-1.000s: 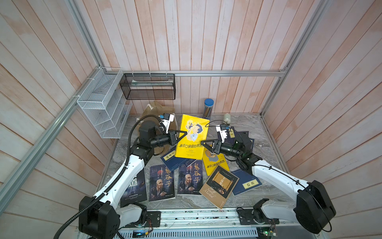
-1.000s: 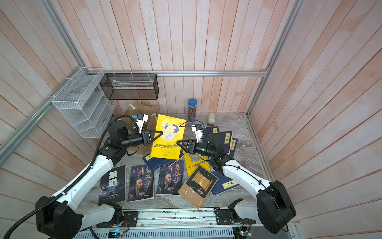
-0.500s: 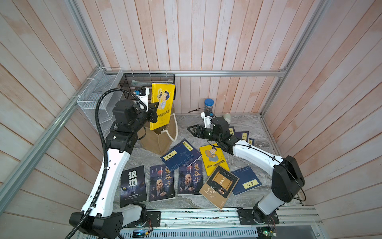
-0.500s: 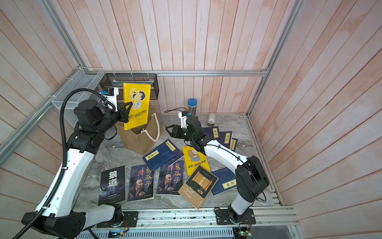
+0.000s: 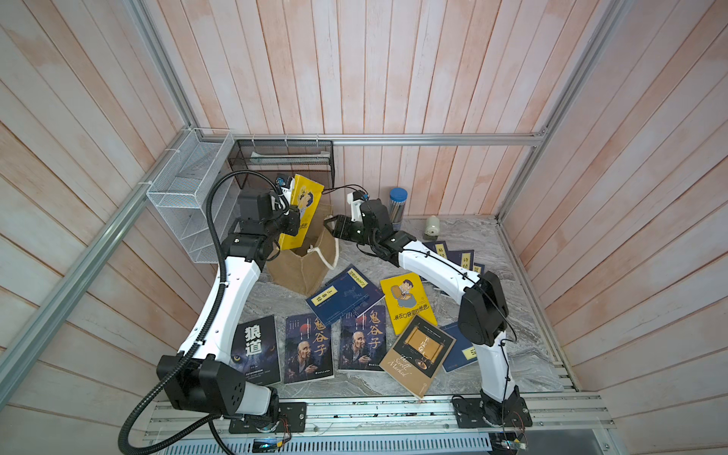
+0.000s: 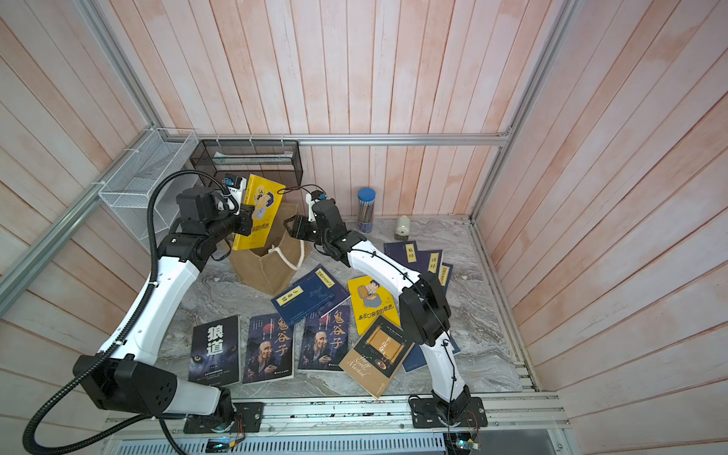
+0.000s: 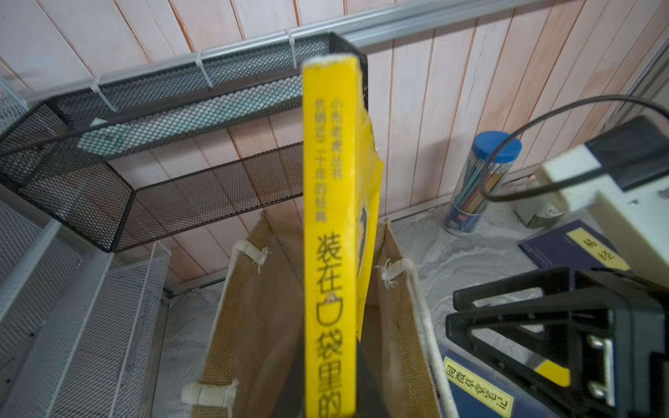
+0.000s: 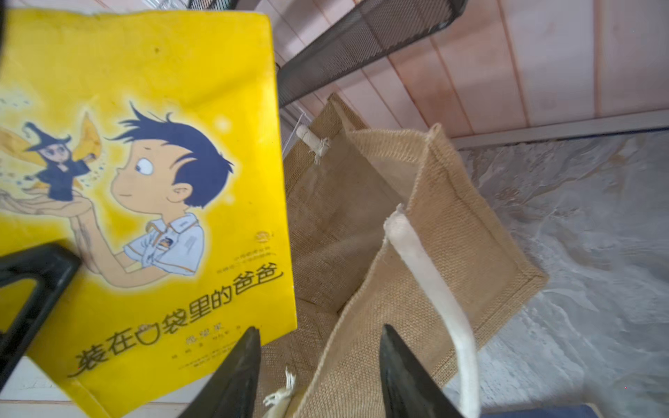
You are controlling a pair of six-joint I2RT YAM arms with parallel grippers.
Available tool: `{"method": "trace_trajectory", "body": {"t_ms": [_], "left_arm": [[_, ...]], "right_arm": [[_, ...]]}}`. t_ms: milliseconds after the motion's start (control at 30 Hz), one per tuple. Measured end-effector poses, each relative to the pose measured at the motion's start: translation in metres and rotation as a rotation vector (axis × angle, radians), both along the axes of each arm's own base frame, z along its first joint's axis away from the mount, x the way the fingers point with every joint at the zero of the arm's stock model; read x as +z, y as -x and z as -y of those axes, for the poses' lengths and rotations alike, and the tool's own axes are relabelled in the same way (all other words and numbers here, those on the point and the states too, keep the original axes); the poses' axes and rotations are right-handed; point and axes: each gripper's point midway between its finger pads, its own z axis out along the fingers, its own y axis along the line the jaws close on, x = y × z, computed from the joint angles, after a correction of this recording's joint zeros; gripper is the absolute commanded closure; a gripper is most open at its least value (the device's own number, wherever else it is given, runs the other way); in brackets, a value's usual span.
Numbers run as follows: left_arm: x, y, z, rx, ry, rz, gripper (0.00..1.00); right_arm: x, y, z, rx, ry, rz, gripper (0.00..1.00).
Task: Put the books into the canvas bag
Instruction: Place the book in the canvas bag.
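Note:
I need to tip my left gripper downward next and lower it into the canvas bag's opening (image 5: 314,236) (image 7: 270,306) to let go of the yellow cartoon book, because the bag is wide open below it.
My left gripper (image 5: 290,227) is shut on a yellow cartoon book (image 5: 302,208), held upright and tilted, its lower edge at the mouth of the canvas bag (image 5: 305,272). The left wrist view shows the book's spine (image 7: 331,235) over the open bag (image 7: 253,325). My right gripper (image 5: 333,229) is open at the bag's right rim; in the right wrist view, the right gripper (image 8: 320,336) has the burlap rim (image 8: 362,318) between its fingertips, beside a white rope handle (image 8: 427,271). Several books lie flat on the table: navy (image 5: 342,295), yellow (image 5: 407,303), portrait covers (image 5: 309,348), black (image 5: 256,350), brown-black (image 5: 419,356).
A white wire rack (image 5: 189,193) and a black mesh basket (image 5: 283,161) hang on the walls close behind the bag. A blue-lidded pencil jar (image 5: 397,205) and a small pale object (image 5: 433,227) stand at the back. More navy books (image 5: 457,256) lie under the right arm.
The left arm lifted the yellow book from over the table's middle to the bag, then tilted it toward the mouth. The right gripper swung left to the bag's rim.

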Motion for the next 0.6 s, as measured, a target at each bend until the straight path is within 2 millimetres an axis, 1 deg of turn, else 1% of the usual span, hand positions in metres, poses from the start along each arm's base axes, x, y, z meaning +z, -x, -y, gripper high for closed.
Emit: {"method": "trace_trajectory", "body": {"t_ms": [67,133,200,267,367,500,600], "left_arm": [[-0.014,0.002,-0.005,0.011,-0.018,-0.041,1.00],[-0.027,0.005,-0.008,0.022,-0.033,-0.078,1.00],[-0.037,0.008,-0.010,0.026,-0.044,-0.113,1.00],[-0.044,0.012,-0.011,0.028,-0.049,-0.141,1.00],[-0.049,0.017,-0.013,0.034,-0.056,-0.173,1.00],[-0.051,0.020,-0.016,0.048,-0.070,-0.215,1.00],[-0.050,0.013,-0.018,0.060,-0.079,-0.244,1.00]], "right_arm": [[-0.011,0.003,-0.016,0.031,0.023,-0.022,0.48],[-0.020,0.007,-0.026,0.051,0.047,-0.037,0.55],[-0.028,0.011,-0.033,0.071,0.072,-0.046,0.70],[-0.034,0.016,-0.033,0.082,0.095,-0.060,0.86],[-0.037,0.016,-0.031,0.088,0.109,-0.057,0.99],[-0.036,0.015,-0.030,0.109,0.106,-0.054,1.00],[-0.034,0.012,-0.027,0.130,0.097,-0.046,1.00]]}}
